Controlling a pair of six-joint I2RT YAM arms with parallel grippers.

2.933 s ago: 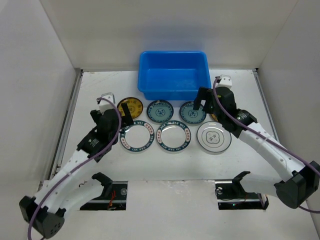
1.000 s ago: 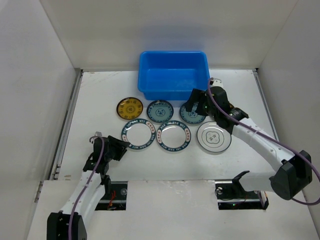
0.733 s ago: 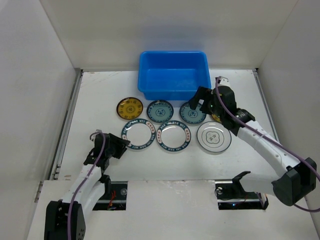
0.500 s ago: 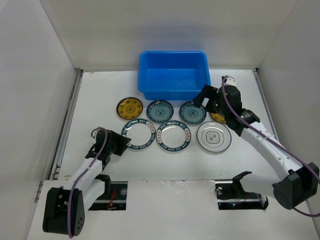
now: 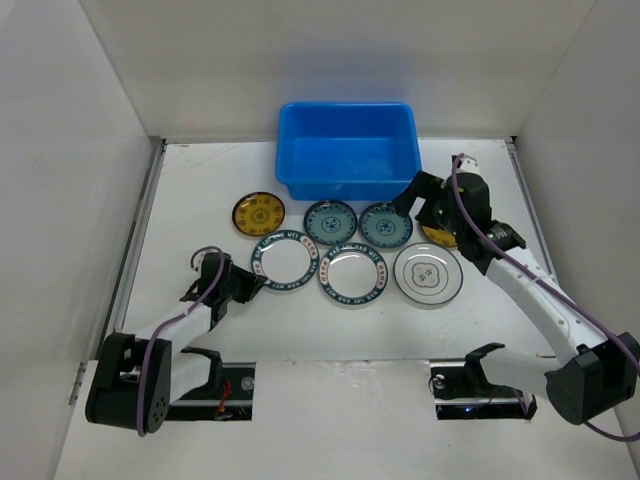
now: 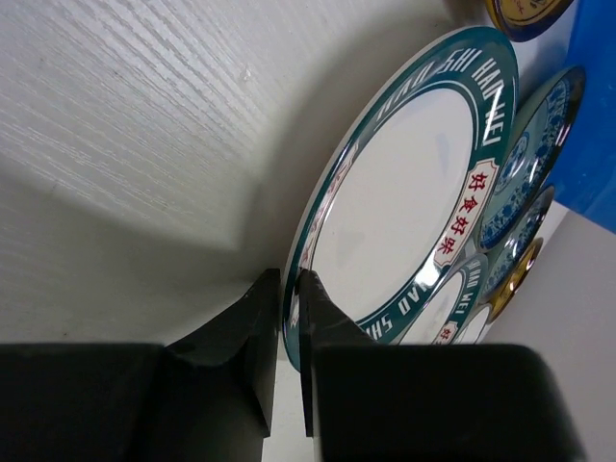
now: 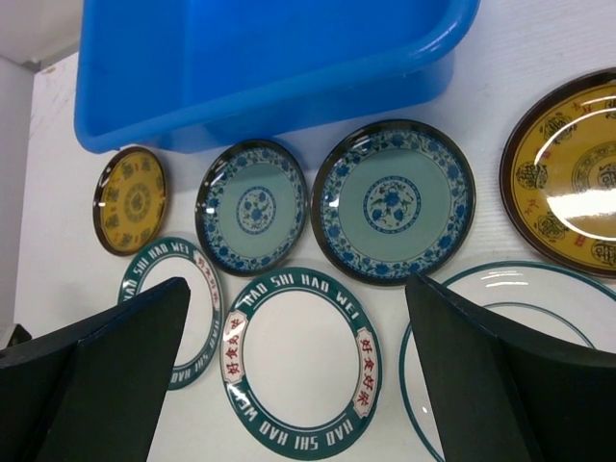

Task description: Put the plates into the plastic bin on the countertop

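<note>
I will lift my left gripper with the rimmed plate, because the blue bin's bottom is bare. I will then carry the plate outward over the bin, lower it inside and let go.
Seven plates lie on the countertop (image 5: 200, 180) in front of the blue plastic bin (image 5: 347, 150), which holds nothing I can see. My left gripper (image 5: 250, 285) lies low on the surface, shut on the near rim of the left white plate with the green-and-red rim (image 5: 285, 262); in the left wrist view the jaws (image 6: 290, 289) pinch that plate's (image 6: 414, 221) edge. My right gripper (image 5: 425, 200) hangs open above the plates, beside a yellow plate (image 5: 437, 236). Its wrist view shows the bin (image 7: 269, 58), both teal plates (image 7: 253, 218) (image 7: 395, 199) and the second rimmed plate (image 7: 300, 361) below.
A small yellow plate (image 5: 258, 213) sits at the left of the back row. A white plate with a centre mark (image 5: 428, 273) lies at front right. White walls close in the left, right and back sides.
My left gripper came down to the left rimmed plate and shut on its rim, nudging the plates slightly right. My right gripper drifted right, uncovering the yellow plate.
</note>
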